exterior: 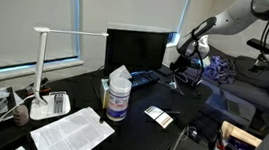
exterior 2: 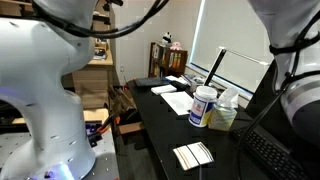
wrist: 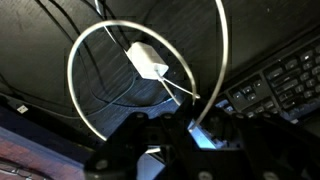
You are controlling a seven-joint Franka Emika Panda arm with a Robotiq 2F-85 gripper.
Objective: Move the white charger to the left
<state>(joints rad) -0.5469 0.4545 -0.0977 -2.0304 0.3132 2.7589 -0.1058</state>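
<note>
My gripper should move up above the desk beside the keyboard, open, and then come down over the white charger itself, because only the thin cord is at my fingertips and the charger is outside my grip.
In the wrist view the white charger (wrist: 147, 60) is a small white block over the dark desk, just above my gripper (wrist: 190, 130). Its thin white cord (wrist: 222, 50) sweeps round in a wide loop. A short stretch runs from the block down into my jaws, which stand shut with the cord between them. I cannot tell whether the block rests on the desk or hangs. In an exterior view my gripper (exterior: 182, 70) hovers over the desk's far right, beside the keyboard (exterior: 144, 79); the charger is a small white spot just below it there.
A black keyboard (wrist: 280, 85) lies right of my gripper. A wipes tub (exterior: 118, 98), a white desk lamp (exterior: 41, 65), a dark monitor (exterior: 137, 50), printed sheets (exterior: 71, 131) and a flat white item with stripes (exterior: 157, 115) share the desk. Dark cables (wrist: 60, 30) cross the desk behind the charger.
</note>
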